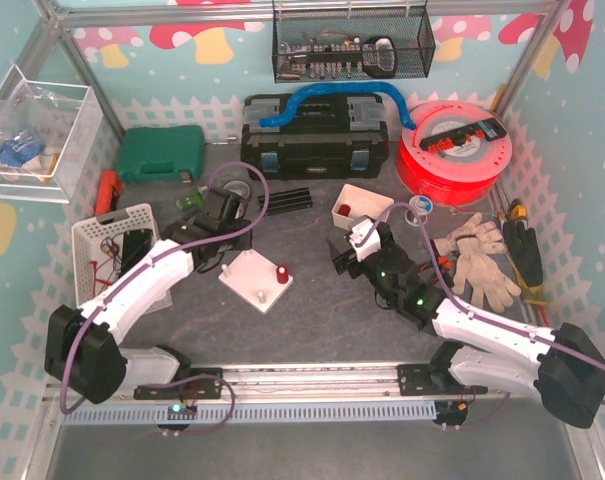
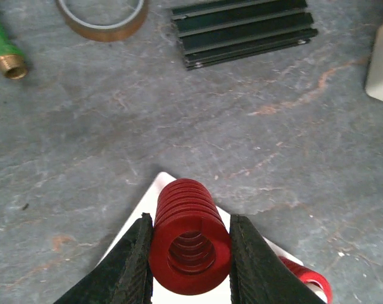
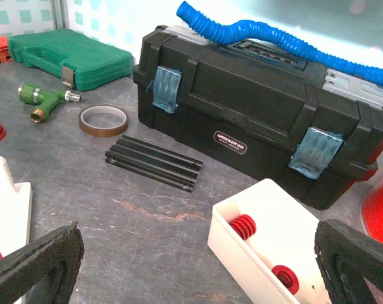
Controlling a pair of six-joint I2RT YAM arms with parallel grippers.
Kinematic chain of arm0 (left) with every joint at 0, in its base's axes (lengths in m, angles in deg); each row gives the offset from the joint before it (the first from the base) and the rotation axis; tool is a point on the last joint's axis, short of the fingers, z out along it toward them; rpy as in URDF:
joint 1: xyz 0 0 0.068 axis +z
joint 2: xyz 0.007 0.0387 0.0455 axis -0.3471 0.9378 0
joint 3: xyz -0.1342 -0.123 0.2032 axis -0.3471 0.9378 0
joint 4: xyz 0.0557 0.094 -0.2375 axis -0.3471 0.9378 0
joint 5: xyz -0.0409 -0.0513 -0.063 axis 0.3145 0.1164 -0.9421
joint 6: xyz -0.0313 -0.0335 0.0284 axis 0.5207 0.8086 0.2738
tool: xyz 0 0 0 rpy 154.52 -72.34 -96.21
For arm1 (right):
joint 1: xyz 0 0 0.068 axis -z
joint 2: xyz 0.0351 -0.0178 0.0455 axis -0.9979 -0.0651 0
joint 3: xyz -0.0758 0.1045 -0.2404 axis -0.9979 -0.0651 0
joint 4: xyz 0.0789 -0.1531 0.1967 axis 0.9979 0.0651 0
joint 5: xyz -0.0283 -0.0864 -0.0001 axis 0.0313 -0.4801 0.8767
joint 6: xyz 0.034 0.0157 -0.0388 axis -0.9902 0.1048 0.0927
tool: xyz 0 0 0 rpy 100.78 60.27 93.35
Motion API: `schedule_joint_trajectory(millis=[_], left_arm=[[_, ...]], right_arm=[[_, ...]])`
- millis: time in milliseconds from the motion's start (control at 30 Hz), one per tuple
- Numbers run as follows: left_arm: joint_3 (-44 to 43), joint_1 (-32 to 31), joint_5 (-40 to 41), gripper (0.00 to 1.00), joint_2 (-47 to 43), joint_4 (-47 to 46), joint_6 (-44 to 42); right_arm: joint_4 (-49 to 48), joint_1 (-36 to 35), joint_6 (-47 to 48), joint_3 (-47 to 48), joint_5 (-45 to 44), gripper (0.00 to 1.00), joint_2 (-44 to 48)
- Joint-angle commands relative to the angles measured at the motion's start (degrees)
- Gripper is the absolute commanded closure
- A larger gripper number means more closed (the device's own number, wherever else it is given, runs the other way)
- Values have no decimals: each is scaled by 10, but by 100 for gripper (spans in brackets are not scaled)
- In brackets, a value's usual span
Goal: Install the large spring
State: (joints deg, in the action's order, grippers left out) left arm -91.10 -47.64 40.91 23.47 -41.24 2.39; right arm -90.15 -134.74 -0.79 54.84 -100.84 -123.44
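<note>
The far corner of the white base plate [image 2: 154, 193] is below my left gripper. My left gripper should next lower the large red spring, held upright, onto that corner and let go.
My left gripper [image 2: 190, 253] is shut on the large red spring [image 2: 190, 244], one finger on each side of its coils. It holds the spring above the far corner of the white base plate [image 2: 154, 193]. In the top view the left gripper [image 1: 225, 255] is at the plate's [image 1: 252, 285] back-left edge. A smaller red spring [image 1: 281, 273] stands on the plate, and also shows in the left wrist view [image 2: 308, 278]. My right gripper [image 1: 342, 258] is wide open and empty, right of the plate, and faces the white bin [image 3: 242, 250] that holds red springs [image 3: 244, 226].
A black toolbox [image 1: 314, 135] with a blue hose stands at the back. A black rail [image 1: 284, 199], a tape ring [image 3: 102, 120] and a green nozzle [image 3: 42, 101] lie on the table. A red spool [image 1: 452, 150] and gloves [image 1: 479, 258] are at the right, a white basket [image 1: 107, 245] at the left.
</note>
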Motion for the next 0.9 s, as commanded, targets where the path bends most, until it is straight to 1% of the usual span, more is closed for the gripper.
schedule_joint_trajectory(millis=[0,100,300,700,867], left_arm=[[-33,3,62,100,18,24,-15],[-39,3,70,100,33,23,-14],[-45,3,56,100,60,22,-15],[-42,3,42,100,69,19,-13],[-31,3,30,100,72,5,-12]], right_arm=[[-10,0,-9,-6,-24,1,6],[-11,0,-7,-9,-23,1,10],[-12,0,-5,-10,-22,1,14],[-12,1,-1,-9,-21,1,3],[-11,0,1,-7,-16,1,0]])
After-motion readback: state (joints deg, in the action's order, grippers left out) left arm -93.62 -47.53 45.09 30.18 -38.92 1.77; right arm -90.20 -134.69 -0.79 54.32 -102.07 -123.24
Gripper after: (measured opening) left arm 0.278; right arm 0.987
